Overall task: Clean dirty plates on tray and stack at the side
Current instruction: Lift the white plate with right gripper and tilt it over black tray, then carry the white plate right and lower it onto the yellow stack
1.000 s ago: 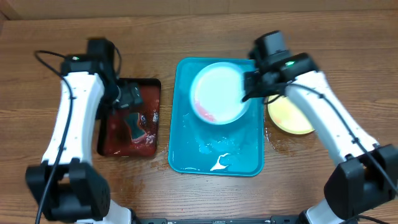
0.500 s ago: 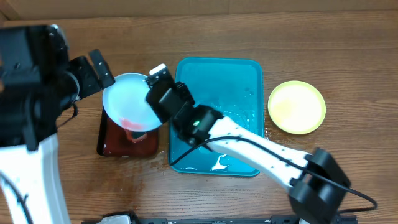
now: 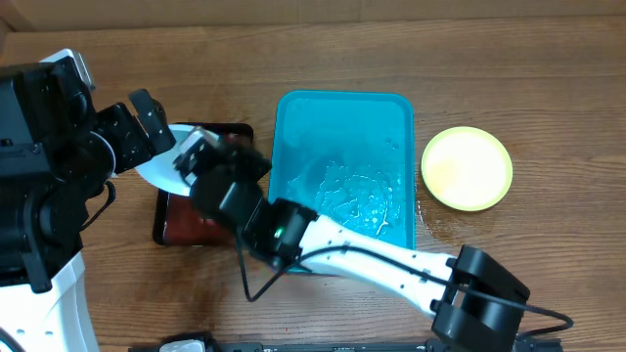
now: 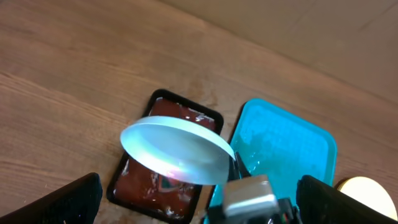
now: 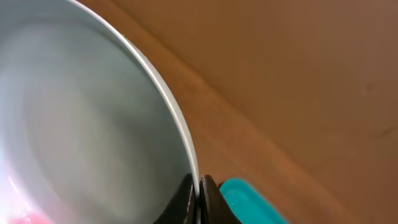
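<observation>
My right gripper should next swing across the turquoise tray and level the pale blue plate. Then it should lower the pale blue plate onto the yellow-green plate, which is at the side for stacking.
My right gripper [image 5: 199, 186] is shut on the rim of the pale blue plate [image 5: 81, 124], which has a red smear at its lower edge. In the overhead view the right gripper [image 3: 210, 161] holds the plate [image 3: 158, 168] tilted above the dark red tray. In the left wrist view the plate [image 4: 177, 149] hangs edge-up over that tray. My left gripper [image 4: 202, 199] is open and empty, high above the plate; overhead it [image 3: 147, 122] is at the left. The turquoise tray [image 3: 293, 235] holds only wet smears. One yellow-green plate [image 3: 467, 168] lies on the table right of it.
The dark red, black-rimmed tray [image 4: 155, 186] with red liquid sits left of the turquoise tray, mostly under the plate and arms in the overhead view [image 3: 171, 230]. The right arm [image 3: 391, 259] stretches across the turquoise tray's front. The table is brown wood.
My right gripper has carried the pale blue plate from above the turquoise tray leftward to above the dark red tray. The left arm has risen towards the camera, its gripper now open.
</observation>
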Motion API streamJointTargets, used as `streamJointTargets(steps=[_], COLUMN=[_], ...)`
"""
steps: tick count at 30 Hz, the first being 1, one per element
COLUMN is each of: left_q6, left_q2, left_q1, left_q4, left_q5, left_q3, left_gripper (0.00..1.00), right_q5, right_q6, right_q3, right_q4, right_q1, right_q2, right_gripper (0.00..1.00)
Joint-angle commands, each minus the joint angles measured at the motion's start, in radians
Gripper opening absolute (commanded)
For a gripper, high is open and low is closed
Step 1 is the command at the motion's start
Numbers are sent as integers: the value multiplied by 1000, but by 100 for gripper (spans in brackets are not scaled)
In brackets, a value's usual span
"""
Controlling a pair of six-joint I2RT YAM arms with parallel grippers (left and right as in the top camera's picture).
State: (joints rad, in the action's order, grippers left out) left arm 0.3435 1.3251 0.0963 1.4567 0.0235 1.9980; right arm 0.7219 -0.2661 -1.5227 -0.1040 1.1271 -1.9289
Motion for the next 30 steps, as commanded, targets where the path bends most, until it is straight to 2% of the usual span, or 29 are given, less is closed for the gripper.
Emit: streamJointTargets(steps=[1,17,20,23,30], left_q6=[-7,-7,-7,-7,-7], left_q2=[14,46,46,46,46], left_q1=[2,2,2,2,2], left_q4=[13,13,13,13,13], left_q5=[10,10,10,10,10], left_q3=[13,13,13,13,13], left_gripper=[100,100,100,100,99], right_q5=[120,132,169,117,-433], right_q6=[-84,-83,122,362,697], right_q3=[-23,-23,-23,-24,-55], right_q4=[26,49,2,-124,-442], right_q1=[9,10,-29,-92,-341], right_q2=[15,15,15,20,165], right_gripper=[4,4,4,4,4])
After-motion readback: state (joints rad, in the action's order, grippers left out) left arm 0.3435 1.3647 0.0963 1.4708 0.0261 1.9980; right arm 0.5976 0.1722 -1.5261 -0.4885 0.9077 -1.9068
